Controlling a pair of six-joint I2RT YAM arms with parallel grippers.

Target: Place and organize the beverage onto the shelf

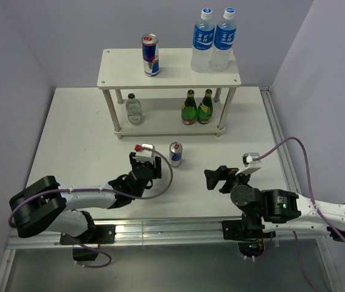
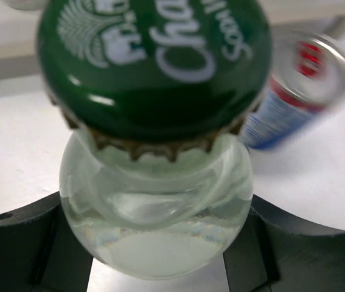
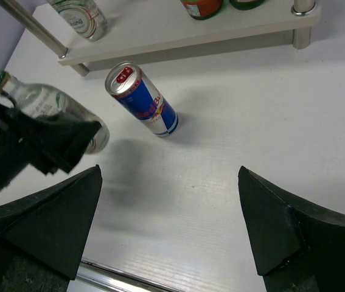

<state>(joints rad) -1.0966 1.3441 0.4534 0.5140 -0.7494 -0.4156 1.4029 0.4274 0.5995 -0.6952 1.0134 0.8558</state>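
Note:
The left gripper needs to move outward into the gap beneath the shelf's top level next, since the lower level has open space [image 1: 153,121] beside the matching clear green-capped bottle.
My left gripper [image 1: 146,168] is shut on a short clear green-capped bottle [image 2: 154,213], its green cap [image 2: 154,67] close to the wrist camera. The right wrist view shows this bottle [image 3: 41,102] tilted in the black fingers, its shadow on the table beneath. A blue-silver-red can [image 1: 176,154] stands on the table just right of it, in front of the shelf [image 1: 117,67]. The top tier holds a second can [image 1: 150,55] and two blue-labelled bottles [image 1: 202,39]. The lower tier holds one clear green-capped bottle [image 1: 134,109]. My right gripper [image 1: 221,178] is open and empty.
Two dark green bottles [image 1: 196,107] stand at the right of the lower tier. The shelf's silver legs [image 1: 117,115] stand at its corners. Purple walls close in the table at the back and sides. A metal rail [image 1: 160,228] runs along the near edge.

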